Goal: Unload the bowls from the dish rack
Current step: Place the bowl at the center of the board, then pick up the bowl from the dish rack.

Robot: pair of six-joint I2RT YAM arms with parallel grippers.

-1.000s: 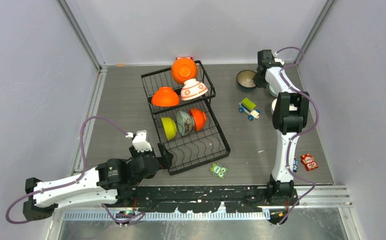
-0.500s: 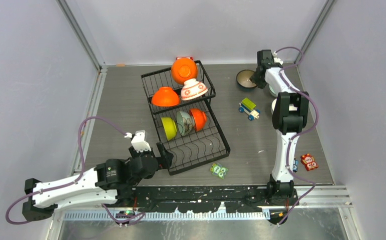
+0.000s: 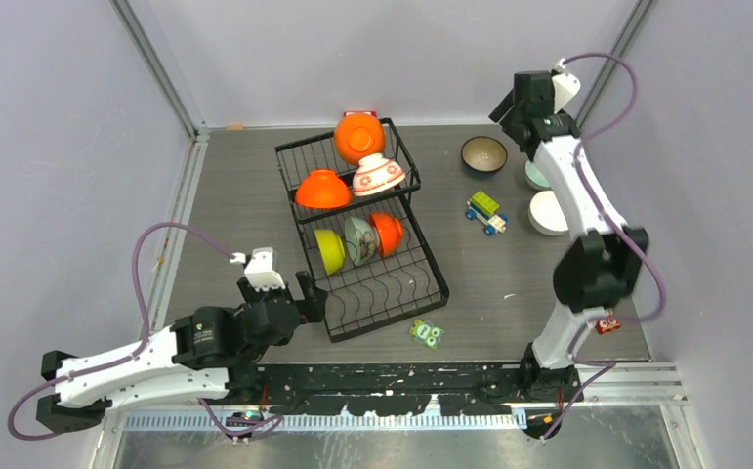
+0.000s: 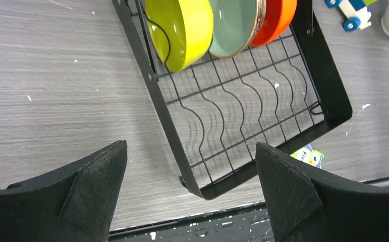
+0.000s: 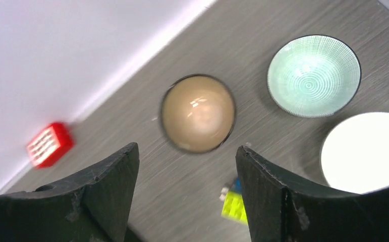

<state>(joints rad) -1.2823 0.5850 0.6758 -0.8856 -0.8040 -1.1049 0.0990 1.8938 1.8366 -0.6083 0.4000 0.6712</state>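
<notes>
My left gripper will move outward and down next, onto the lime bowl's near edge (image 3: 334, 269) (image 4: 186, 63), where the empty near part of the rack leaves room.
The black wire dish rack (image 3: 392, 322) holds two orange bowls (image 3: 358, 137) (image 3: 322, 189) and a floral white bowl (image 3: 379, 174) in its far section. A lime bowl (image 4: 182, 30), a pale mint bowl (image 4: 235, 25) and an orange bowl (image 4: 275, 20) stand on edge in its near section. On the table to the right sit a dark brown bowl (image 5: 198, 113), a teal bowl (image 5: 313, 75) and a white bowl (image 5: 366, 151). My right gripper (image 5: 186, 148) hovers open and empty above the brown bowl. My left gripper (image 4: 190, 145) is open over the rack's near left corner (image 4: 197, 189).
A toy car (image 3: 486, 211) lies between the rack and the white bowl. An owl card (image 3: 428, 333) lies by the rack's front. A small red gridded block (image 5: 49, 143) sits by the back wall. Walls close in the left, back and right.
My right gripper opened, let go of the dark brown bowl and rose away from it; the bowl stays on the table. The left arm shifted slightly left.
</notes>
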